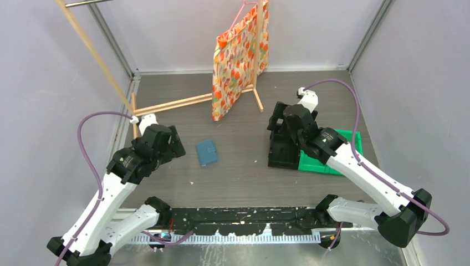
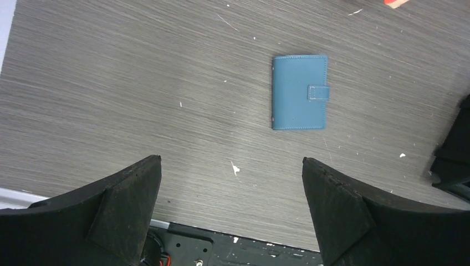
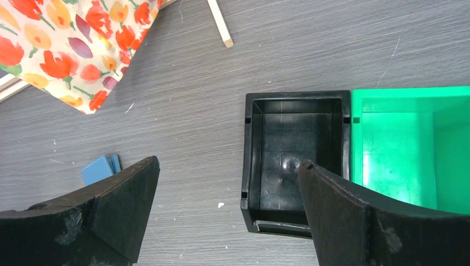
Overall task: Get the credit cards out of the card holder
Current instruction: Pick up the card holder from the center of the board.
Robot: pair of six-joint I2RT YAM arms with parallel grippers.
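Next, my left gripper will go right in the top view and descend onto the near end of the card holder's tabbed edge.
The teal-blue card holder [image 1: 206, 153] lies folded shut on the grey table, its tab fastened. It shows in the left wrist view [image 2: 300, 92] ahead of the fingers, and partly in the right wrist view [image 3: 101, 169] behind the left finger. No credit cards show; they are hidden. My left gripper [image 2: 231, 166] is open and empty, hovering left of the holder [image 1: 173, 143]. My right gripper [image 3: 228, 166] is open and empty, above the far-left corner of the black bin [image 1: 277, 124].
A black bin [image 3: 294, 160] and a green bin [image 3: 410, 149] stand side by side at the right. A floral bag [image 1: 238, 55] hangs on a wooden rack [image 1: 177, 102] at the back. The black base rail [image 1: 244, 216] runs along the near edge.
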